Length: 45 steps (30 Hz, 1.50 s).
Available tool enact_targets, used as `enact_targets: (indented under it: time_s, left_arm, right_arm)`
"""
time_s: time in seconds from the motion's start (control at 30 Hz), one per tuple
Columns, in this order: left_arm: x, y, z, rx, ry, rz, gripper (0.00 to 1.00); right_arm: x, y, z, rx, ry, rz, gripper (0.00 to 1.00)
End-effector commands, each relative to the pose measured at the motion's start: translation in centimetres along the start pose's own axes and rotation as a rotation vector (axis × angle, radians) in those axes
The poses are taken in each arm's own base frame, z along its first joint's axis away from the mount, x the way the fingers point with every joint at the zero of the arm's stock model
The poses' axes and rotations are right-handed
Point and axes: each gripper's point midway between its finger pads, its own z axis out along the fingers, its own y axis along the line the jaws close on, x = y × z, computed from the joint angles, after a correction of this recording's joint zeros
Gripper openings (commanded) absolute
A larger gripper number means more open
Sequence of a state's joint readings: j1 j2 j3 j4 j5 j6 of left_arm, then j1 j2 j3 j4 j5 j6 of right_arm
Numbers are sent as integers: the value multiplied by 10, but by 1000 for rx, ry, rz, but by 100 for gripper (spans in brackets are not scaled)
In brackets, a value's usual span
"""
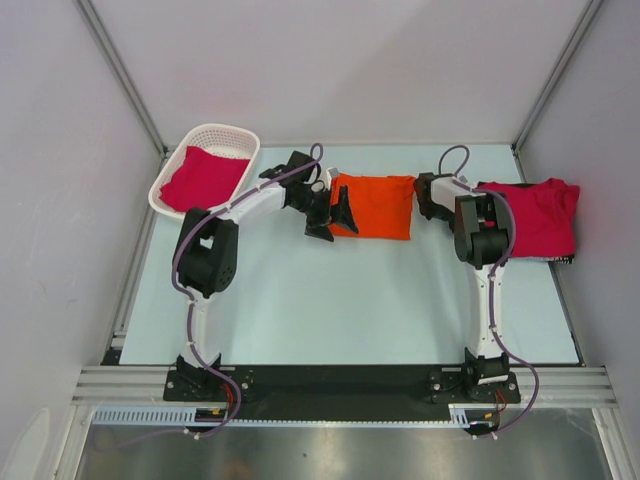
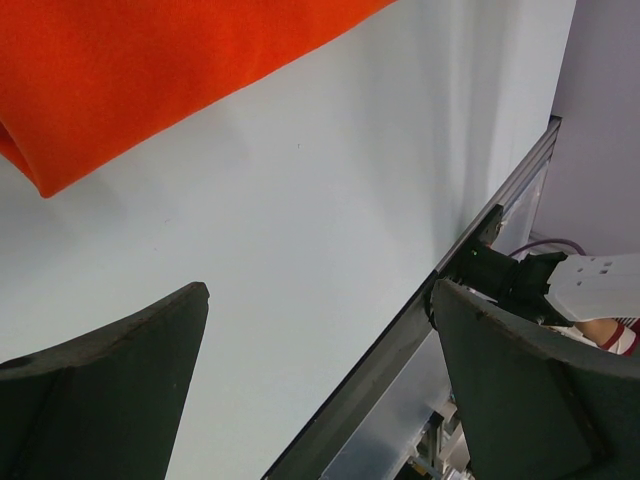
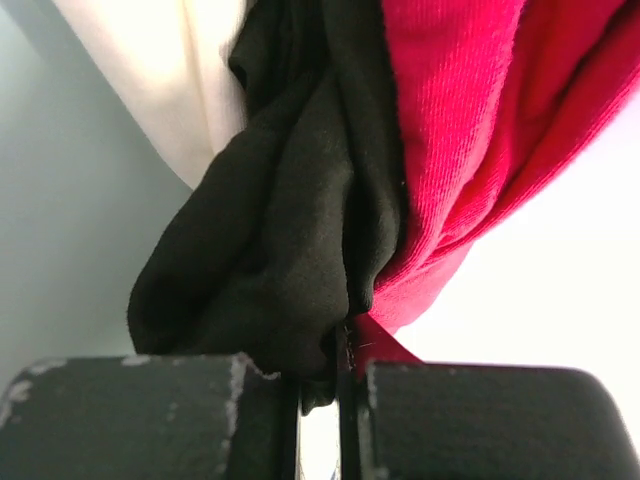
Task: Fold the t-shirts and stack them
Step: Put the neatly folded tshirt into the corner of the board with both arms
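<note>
My right gripper drags the pile left in the top view to the orange t-shirt's facing edge (image 1: 409,212) next and releases it, since it lies apart from that t-shirt.
A folded bright orange t-shirt (image 1: 375,205) (image 2: 150,70) lies at the back middle of the table. My left gripper (image 1: 332,214) (image 2: 320,290) stands open at its left edge, with only bare table between the fingers. A crimson t-shirt (image 1: 530,215) (image 3: 470,120) tops a pile at the back right. My right gripper (image 3: 340,365) is shut on that pile's edge, pinching crimson cloth together with black cloth (image 3: 290,230). In the top view the right arm (image 1: 480,230) hides those fingers. Another crimson t-shirt (image 1: 203,178) lies in the basket.
The white lattice basket (image 1: 172,170) sits at the back left corner. White cloth (image 3: 190,70) lies beside the black in the pile. Grey walls close in the table on three sides. A metal rail (image 1: 340,385) runs along the near edge by the arm bases.
</note>
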State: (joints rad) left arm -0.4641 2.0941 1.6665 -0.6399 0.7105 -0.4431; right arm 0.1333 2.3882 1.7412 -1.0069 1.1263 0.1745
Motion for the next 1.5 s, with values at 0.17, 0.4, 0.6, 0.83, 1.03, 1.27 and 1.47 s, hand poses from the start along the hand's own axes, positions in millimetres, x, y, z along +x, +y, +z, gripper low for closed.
enact_targets:
  time_s: [0.17, 0.4, 0.6, 0.83, 1.03, 1.27, 1.47]
  left_arm:
    - [-18, -25, -24, 44, -65, 65, 100]
    - [-17, -22, -23, 45, -60, 65, 100]
    - [-13, -21, -23, 44, -54, 67, 100]
    - [-12, -20, -24, 43, -53, 72, 100]
    - [-11, -20, -27, 36, -59, 84, 100]
    - [-29, -11, -49, -36, -166, 84, 100]
    - [-65, 13, -74, -168, -338, 25, 100]
  right_arm:
    - [16, 8, 1, -134, 67, 6, 0]
    - [15, 41, -77, -205, -45, -78, 0]
    - [3, 57, -133, -294, -104, -66, 0]
    - [11, 75, -156, -315, -104, -89, 0]
    - [10, 52, -163, -304, -106, -38, 52]
    - [-9, -3, -196, -385, -192, 120, 100]
    - [-40, -31, -225, -623, -282, 338, 100]
